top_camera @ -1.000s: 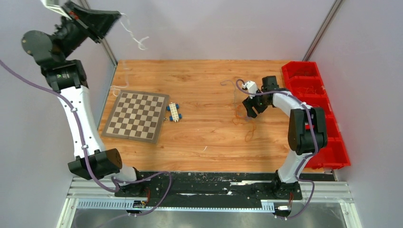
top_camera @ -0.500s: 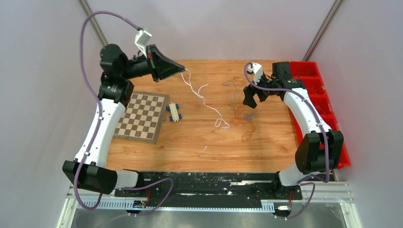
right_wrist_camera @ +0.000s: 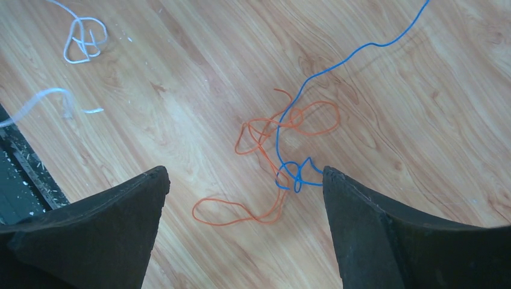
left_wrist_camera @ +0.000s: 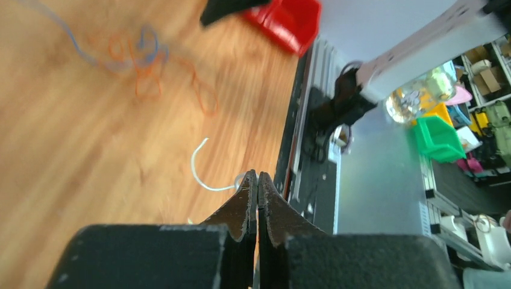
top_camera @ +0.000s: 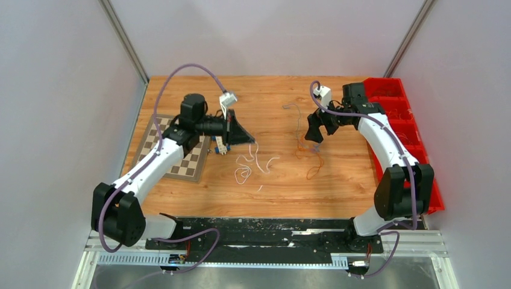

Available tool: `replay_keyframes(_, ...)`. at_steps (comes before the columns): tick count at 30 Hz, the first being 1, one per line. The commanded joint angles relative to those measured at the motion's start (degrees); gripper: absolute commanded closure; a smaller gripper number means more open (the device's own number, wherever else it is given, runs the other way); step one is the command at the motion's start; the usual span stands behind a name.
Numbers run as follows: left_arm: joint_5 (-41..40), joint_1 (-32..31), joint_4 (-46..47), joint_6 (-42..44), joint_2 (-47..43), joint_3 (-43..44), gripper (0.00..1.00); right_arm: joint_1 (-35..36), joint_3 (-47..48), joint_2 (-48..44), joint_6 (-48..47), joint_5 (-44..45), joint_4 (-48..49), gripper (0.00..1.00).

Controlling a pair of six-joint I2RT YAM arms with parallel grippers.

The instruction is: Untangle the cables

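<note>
The white cable's loops lie clear of the orange cable (top_camera: 313, 165), so I need to bring my right gripper down, back and left in the top view onto them next.
The white cable (top_camera: 250, 164) lies in loose loops on the wooden table at centre. My left gripper (top_camera: 250, 139) is well above the table just behind it, jaws pressed shut, and in the left wrist view (left_wrist_camera: 257, 174) one end of the white cable (left_wrist_camera: 202, 174) runs into the tips. An orange cable (top_camera: 313, 165) and a thin blue cable (top_camera: 293, 108) lie tangled together right of centre. My right gripper (top_camera: 314, 133) hovers above them, open and empty. In the right wrist view (right_wrist_camera: 244, 174) the orange loops (right_wrist_camera: 247, 124) and the blue strand (right_wrist_camera: 328, 71) cross in a small knot between the fingers.
A chessboard mat (top_camera: 175, 147) lies at the left under my left arm, with a small toy car with a white body and blue wheels (top_camera: 220, 143) at its right edge. Red bins (top_camera: 398, 114) line the right edge. A black rail (top_camera: 271, 226) runs along the near edge.
My left arm swung down from high at the back left to the table's middle, laying the white cable on the wood. My right gripper rose and moved back a little, staying open.
</note>
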Motion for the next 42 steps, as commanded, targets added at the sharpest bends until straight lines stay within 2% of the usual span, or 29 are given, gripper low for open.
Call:
replay_keyframes(1, -3.68, -1.11, -6.04, 11.15, -0.45, -8.67, 1.0, 2.04, 0.09, 0.83, 1.09, -3.88, 0.84, 0.04)
replay_keyframes(5, -8.47, -0.37, -10.19, 16.13, 2.78, -12.2, 1.0, 6.7, -0.19, 2.54, 0.74, -3.42, 1.28, 0.05)
replay_keyframes(7, -6.55, 2.38, -11.95, 14.89, 4.72, -11.07, 0.87, 10.22, -0.04, 3.53, 0.76, -3.12, 1.69, 0.06)
replay_keyframes(8, -5.74, 3.71, -12.14, 14.02, 5.34, -9.99, 0.69, 11.79, -0.19, 3.98, 0.82, -2.91, 2.0, 0.06)
replay_keyframes(9, -3.78, 6.42, -12.57, 12.54, 5.46, -9.37, 0.61, 13.33, -0.42, 4.39, 0.94, -2.79, 2.33, 0.06)
replay_keyframes(10, -2.86, 7.7, -13.07, 12.32, 5.28, -8.14, 0.45, 14.79, -0.76, 4.62, 1.17, -2.78, 2.94, 0.06)
replay_keyframes(14, -1.59, 12.87, -21.76, 18.31, 2.44, -3.8, 0.19, 21.43, -3.16, 5.77, 2.4, -2.24, 6.97, 0.05)
replay_keyframes(16, -2.86, 16.04, -24.73, 19.3, 0.62, -3.4, 0.13, 24.76, -4.23, 6.63, 3.64, -1.1, 9.54, 0.03)
replay_keyframes(18, -3.93, 19.85, -24.32, 18.21, -0.66, -3.7, 0.11, 27.95, -4.44, 8.05, 5.09, 0.55, 12.28, 0.01)
replay_keyframes(24, -4.0, 32.85, -18.53, 7.37, -2.29, -4.78, 0.1, 37.91, -0.44, 14.77, 11.89, 10.35, 16.93, 0.0)
replay_keyframes(31, -5.27, 35.43, -16.53, 5.44, -5.99, -5.18, 0.09, 42.44, 4.69, 22.14, 21.74, 12.39, 18.77, 0.0)
replay_keyframes(35, -5.78, 35.44, -16.13, 5.06, -7.33, -5.93, 0.09, 44.71, 5.78, 26.1, 23.15, 15.54, 20.64, 0.0)
replay_keyframes(37, -5.96, 35.53, -16.11, 4.99, -7.85, -6.13, 0.09, 45.91, 6.06, 27.93, 22.9, 17.17, 21.5, 0.06)
replay_keyframes(42, -6.21, 35.62, -16.37, 5.35, -8.77, -5.74, 0.09, 47.52, 4.54, 29.91, 20.26, 22.42, 22.12, 0.51)
